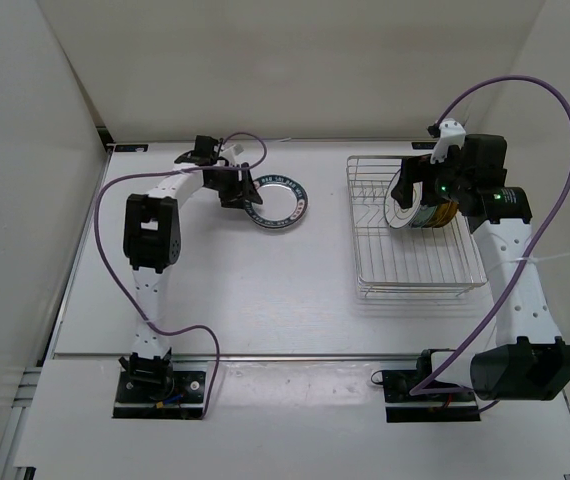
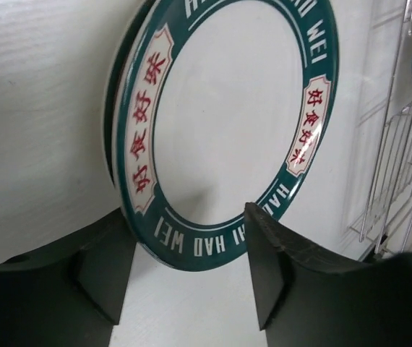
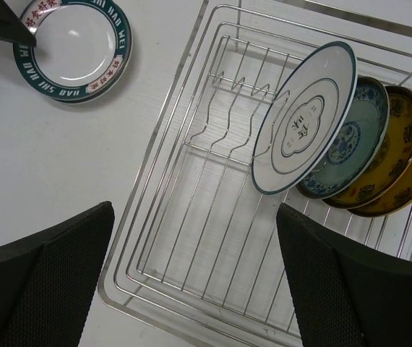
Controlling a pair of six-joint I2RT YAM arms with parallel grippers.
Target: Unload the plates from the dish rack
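My right gripper should next turn and lower until its fingers are on both sides of the upper rim of the front white plate (image 3: 317, 160), because the empty slots beside it leave room.
Two stacked white plates with dark green lettered rims lie on the table, left of the dish rack (image 1: 415, 290). My left gripper (image 1: 243, 193) is open at these plates' left edge. In the left wrist view the top plate's near rim (image 2: 213, 249) lies between the open fingers (image 2: 267, 264) of the gripper (image 2: 184, 271), untouched. My right gripper (image 1: 405, 185) hovers open above the rack (image 3: 191, 144). Several plates stand in the rack's slots: a white one with a grey motif (image 3: 303, 119) in front, then a teal patterned one (image 3: 354, 134), a gold one (image 3: 390, 137) and one more, mostly hidden.
White walls close in the table at the back and both sides. The rack's front half (image 3: 213, 238) holds nothing. Purple cables loop over both arms. The rack's wires show at the right of the left wrist view (image 2: 401, 144).
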